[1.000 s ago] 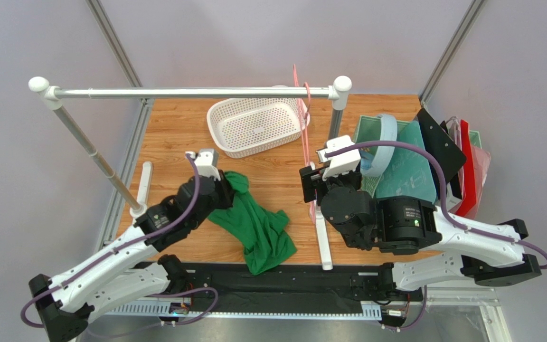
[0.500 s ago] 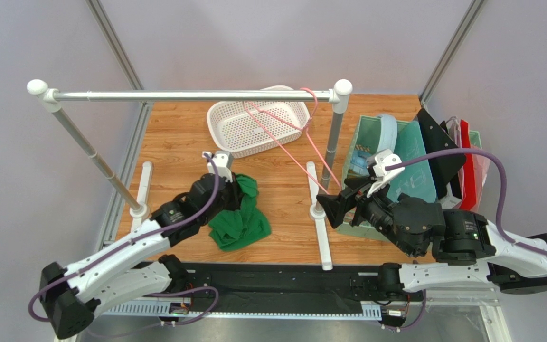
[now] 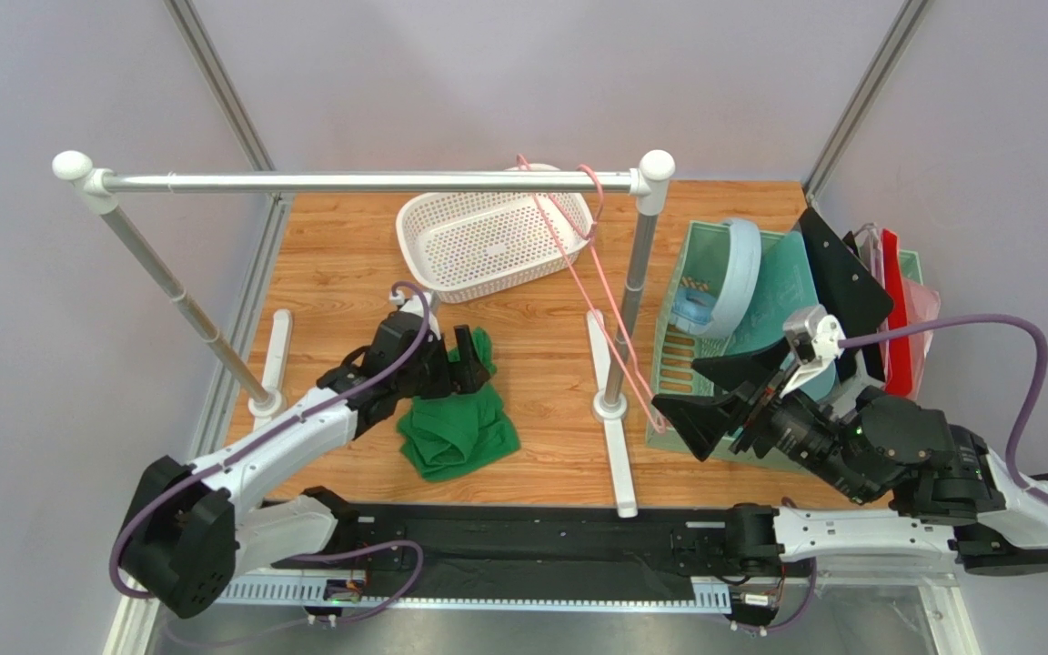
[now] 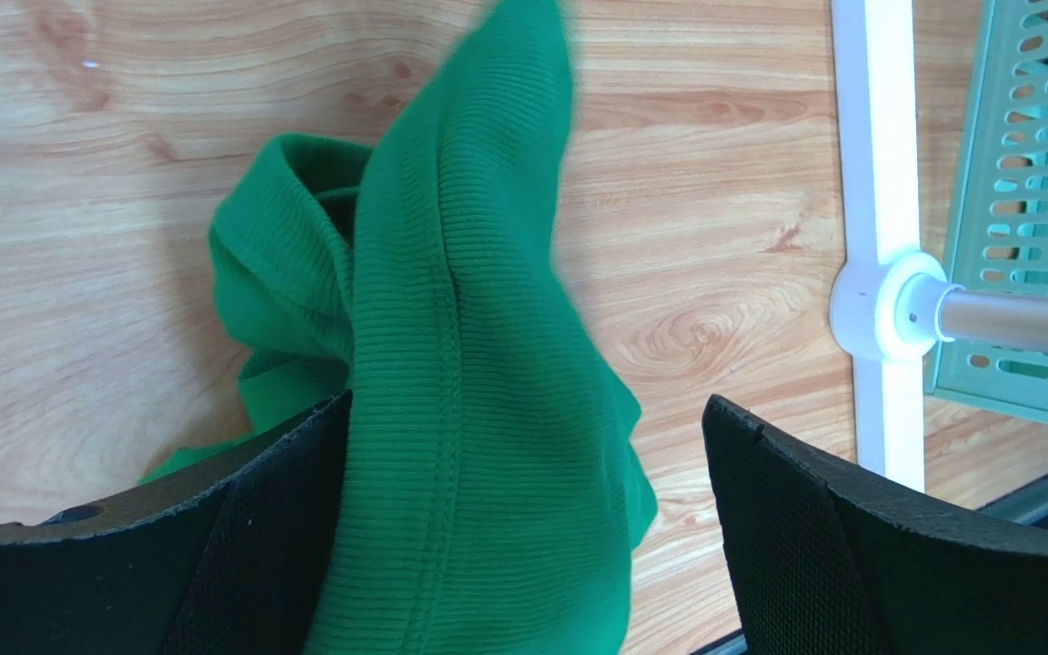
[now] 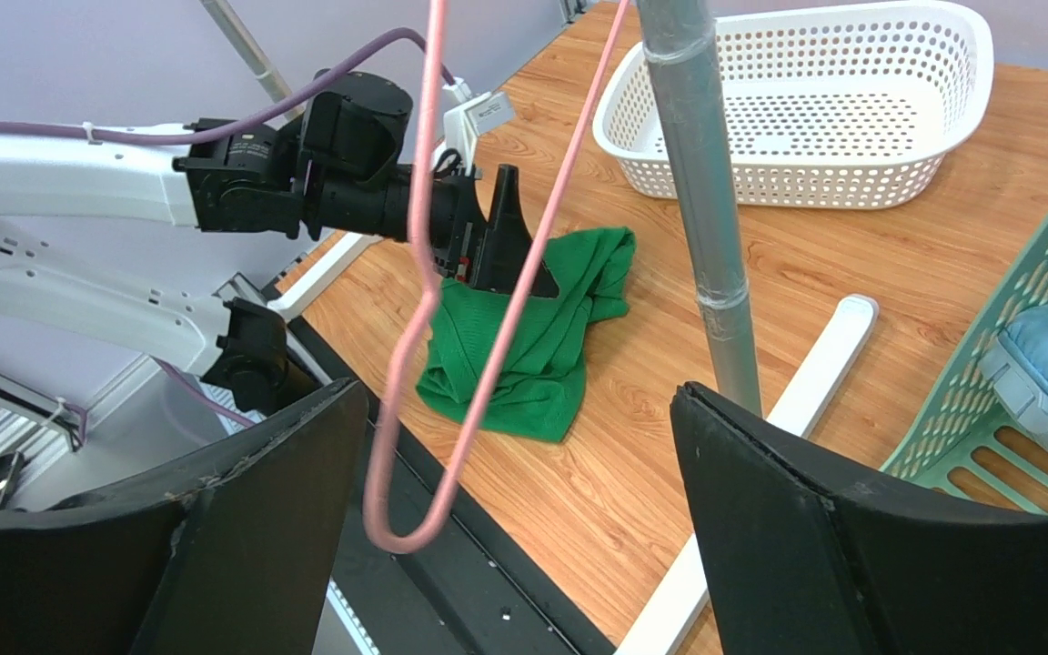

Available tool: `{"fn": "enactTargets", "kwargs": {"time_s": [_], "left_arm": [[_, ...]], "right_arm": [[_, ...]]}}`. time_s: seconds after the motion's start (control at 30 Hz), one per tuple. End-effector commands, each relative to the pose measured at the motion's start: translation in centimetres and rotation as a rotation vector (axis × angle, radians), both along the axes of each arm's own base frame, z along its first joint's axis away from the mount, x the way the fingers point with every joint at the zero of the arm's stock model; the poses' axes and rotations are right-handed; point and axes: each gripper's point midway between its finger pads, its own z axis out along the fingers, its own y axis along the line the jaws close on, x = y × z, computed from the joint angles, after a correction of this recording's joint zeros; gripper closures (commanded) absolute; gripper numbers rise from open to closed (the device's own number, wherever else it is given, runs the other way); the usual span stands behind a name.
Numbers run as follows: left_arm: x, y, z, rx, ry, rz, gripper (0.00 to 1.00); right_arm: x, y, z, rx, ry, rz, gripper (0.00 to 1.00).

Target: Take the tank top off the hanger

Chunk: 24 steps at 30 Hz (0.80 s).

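Observation:
The tank top's raised fold (image 4: 482, 478) is below my left gripper's open fingers, so they should next move back and down over the tank top and close together on it.
The bright green tank top (image 3: 459, 426) lies crumpled on the wooden table, off the hanger. My left gripper (image 3: 472, 366) sits at its far edge, open. In the left wrist view a raised fold of the tank top (image 4: 475, 410) lies between the wide-apart jaws of my left gripper (image 4: 530, 532). The pink hanger (image 3: 591, 182) hangs bare by its hook from the silver rail (image 3: 352, 179). Its lower loop dangles in front of my right gripper (image 3: 687, 389). In the right wrist view the hanger (image 5: 419, 164) hangs free between the open jaws of the right gripper (image 5: 516, 519), touched by neither.
A white basket (image 3: 489, 243) stands behind the tank top. The rail's right post (image 3: 639, 273) and its white foot (image 3: 612, 437) stand between the arms. A teal rack (image 3: 707, 348) holding boards, a blue item and red and black pieces fills the right side.
My left gripper has opened and let go of the tank top, now bunched on the table. My right arm has drawn back to the right, and the hanger has swung on the rail.

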Motion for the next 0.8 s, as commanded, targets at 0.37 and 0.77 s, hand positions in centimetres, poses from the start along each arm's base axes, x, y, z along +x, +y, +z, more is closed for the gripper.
{"fn": "enactTargets", "kwargs": {"time_s": [0.37, 0.77], "left_arm": [[-4.8, 4.1, -3.0, -0.049, 0.159, 0.263, 0.01], [-7.5, 3.2, -7.3, -0.149, 0.299, 0.332, 0.01]], "right_arm": [[-2.4, 2.2, -1.2, 0.007, 0.003, 0.165, 0.11], [-3.3, 0.8, -2.0, 0.072, 0.013, 0.212, 0.10]]}}
